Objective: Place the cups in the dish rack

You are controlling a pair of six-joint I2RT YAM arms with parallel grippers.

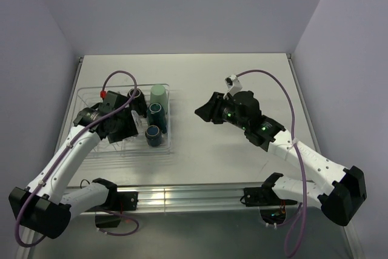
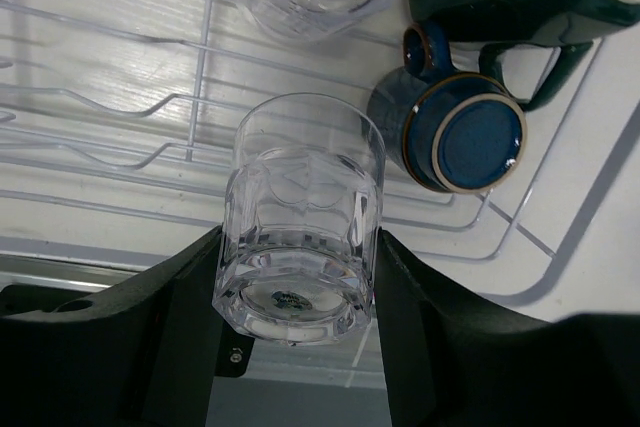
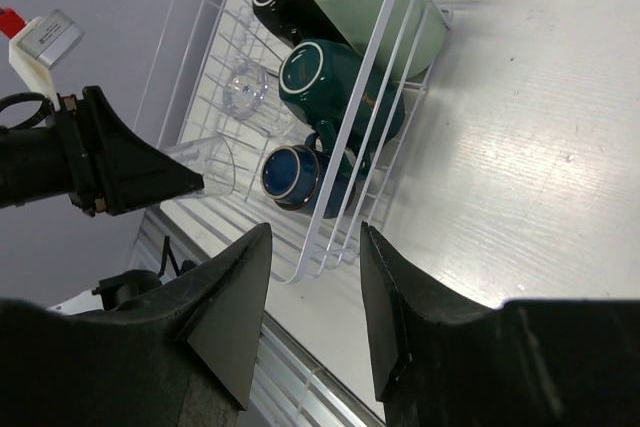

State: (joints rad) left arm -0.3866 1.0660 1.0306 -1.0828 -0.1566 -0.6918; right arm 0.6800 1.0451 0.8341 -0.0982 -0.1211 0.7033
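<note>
I need to lower my left gripper next toward the rack wires [image 2: 200, 77] at the spot beside the navy mug [image 1: 153, 135], on the near side of the other clear tumbler, because that spot is empty.
The dish rack [image 1: 91, 96] of thin white wires stands on the left of the table. Along its right side lie a mint green tumbler [image 1: 159, 94], a black mug [image 1: 136, 95], a dark green mug [image 1: 156, 113] and a navy mug [image 1: 153, 135]. One clear tumbler [image 3: 245, 93] lies inside the rack. My left gripper [image 2: 300, 247] is shut on the second clear tumbler [image 2: 302, 217], holding it on its side just over the rack wires [image 2: 200, 77], next to the navy mug [image 2: 462, 137]. My right gripper [image 3: 315, 232] hangs open and empty over the table, right of the rack [image 3: 396, 107].
The metal rail [image 1: 182, 195] at the table's near edge carries both arm bases. Grey walls close the table in on three sides. A purple cable [image 1: 276, 80] loops above the right arm.
</note>
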